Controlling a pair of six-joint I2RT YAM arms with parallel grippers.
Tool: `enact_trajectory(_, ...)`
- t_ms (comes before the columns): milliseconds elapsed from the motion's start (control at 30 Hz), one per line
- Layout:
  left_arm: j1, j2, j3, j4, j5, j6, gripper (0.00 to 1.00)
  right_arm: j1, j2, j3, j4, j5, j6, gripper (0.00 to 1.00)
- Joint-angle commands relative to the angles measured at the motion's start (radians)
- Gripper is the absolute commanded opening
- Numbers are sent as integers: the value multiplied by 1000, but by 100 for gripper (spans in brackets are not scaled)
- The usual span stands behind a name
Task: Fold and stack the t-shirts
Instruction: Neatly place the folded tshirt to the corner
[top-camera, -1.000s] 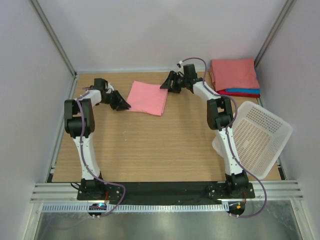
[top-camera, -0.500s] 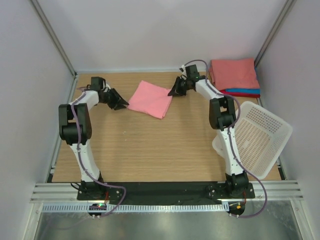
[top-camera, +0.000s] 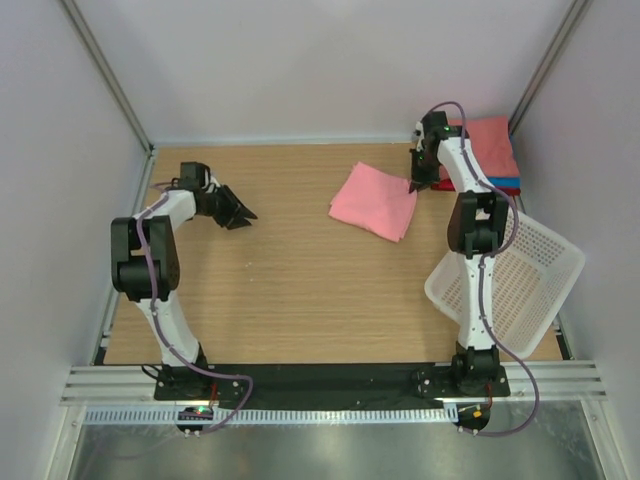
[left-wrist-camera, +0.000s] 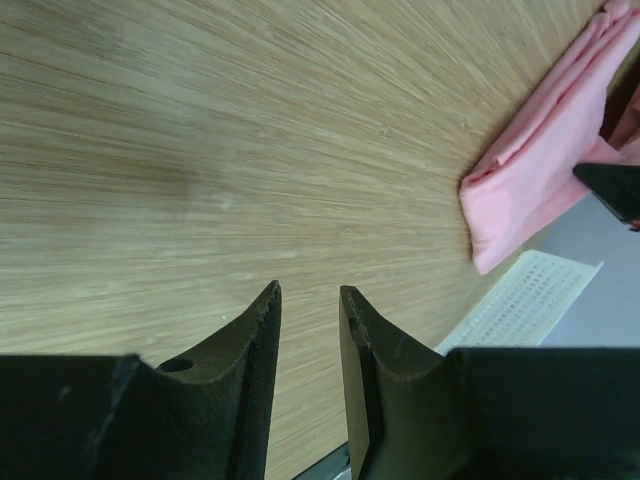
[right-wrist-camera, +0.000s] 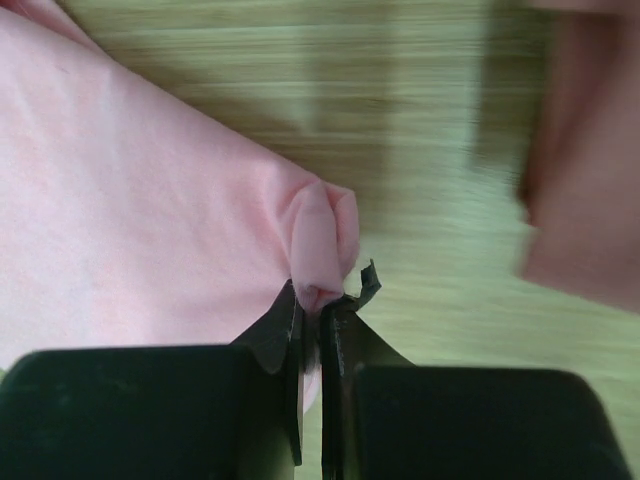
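I should lift my right gripper and move it to the right in the top view. I should release the t-shirt on top of the coral stack (top-camera: 491, 148) (right-wrist-camera: 594, 190), because it is already folded.
A folded salmon-pink t-shirt (top-camera: 373, 200) lies on the wooden table (top-camera: 300, 290), right of centre. My right gripper (top-camera: 415, 184) is shut on its far right corner; in the right wrist view the cloth (right-wrist-camera: 130, 200) bunches into a small fold between the closed tips of that gripper (right-wrist-camera: 320, 298). A stack of folded t-shirts (top-camera: 492, 140), coral on top with red and blue edges below, sits in the back right corner, partly behind the right arm. My left gripper (top-camera: 240, 215) hovers low at the far left, jaws slightly apart with nothing between them (left-wrist-camera: 308, 292).
A white mesh basket (top-camera: 515, 275) lies tilted at the table's right edge, beside the right arm. The left wrist view shows the pink t-shirt (left-wrist-camera: 530, 170) and the basket (left-wrist-camera: 520, 300) far off. Metal frame posts stand at both back corners.
My right gripper has shut on the pink t-shirt's corner and dragged it rightward toward the stack. The left gripper has let go and stays at the left.
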Motion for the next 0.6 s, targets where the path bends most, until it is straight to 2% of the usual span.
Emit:
enact_trajectory(0, -18, -5, 17, 29, 0, 23, 31, -26, -139, 25, -36, 142, -96, 1)
enact_trajectory(200, -28, 41, 32, 36, 8, 17, 31, -35, -187, 85, -20, 168, -132, 1)
enact_trajectory(400, -67, 72, 51, 39, 13, 17, 31, -49, -253, 64, 13, 243, -252, 1)
enact_trajectory(567, -77, 98, 66, 39, 23, 16, 31, -57, -265, 133, 81, 252, -327, 1)
